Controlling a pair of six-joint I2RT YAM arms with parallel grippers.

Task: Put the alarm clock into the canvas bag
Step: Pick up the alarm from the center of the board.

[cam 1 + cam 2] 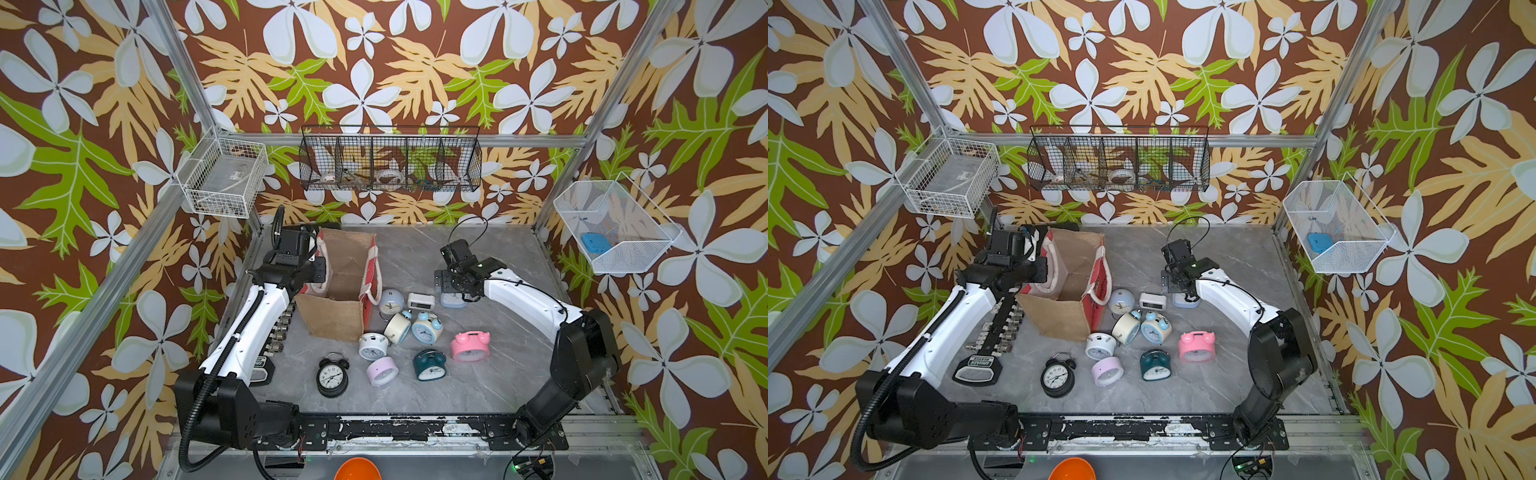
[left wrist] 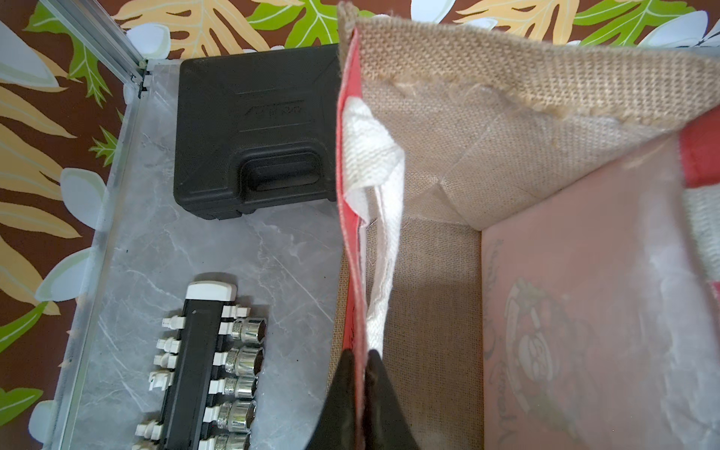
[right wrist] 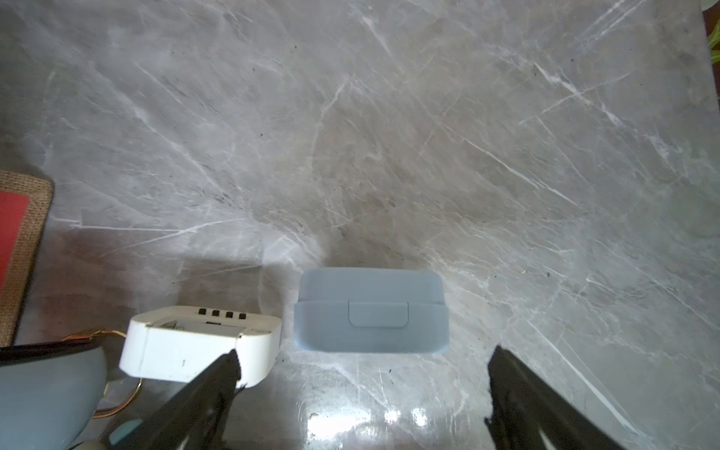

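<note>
My right gripper turns its fingers across the narrow thickness of the pale blue alarm clock (image 3: 371, 309) below next and lowers them, clear of the white digital clock (image 3: 198, 346).
The canvas bag (image 1: 332, 316) stands open at the table's back left, with red panels, burlap sides and white rope handles. My left gripper (image 2: 361, 352) is shut on the rim of the bag's left red panel (image 2: 350, 218), one finger outside and one inside. The bag's inside (image 2: 428, 311) shows nothing in it. Several alarm clocks lie right of the bag. My right gripper (image 3: 364, 354) hangs open just above a pale blue boxy alarm clock (image 3: 370, 311), not touching it. A white digital clock (image 3: 198, 346) sits beside one fingertip.
A flat black plastic case (image 2: 253, 132) and a socket rail (image 2: 202, 370) lie left of the bag. Round clocks cluster mid-table: pink (image 1: 469, 346), teal (image 1: 429, 365), lilac (image 1: 381, 370), black (image 1: 331, 376). Wire baskets (image 1: 390, 160) hang on the walls.
</note>
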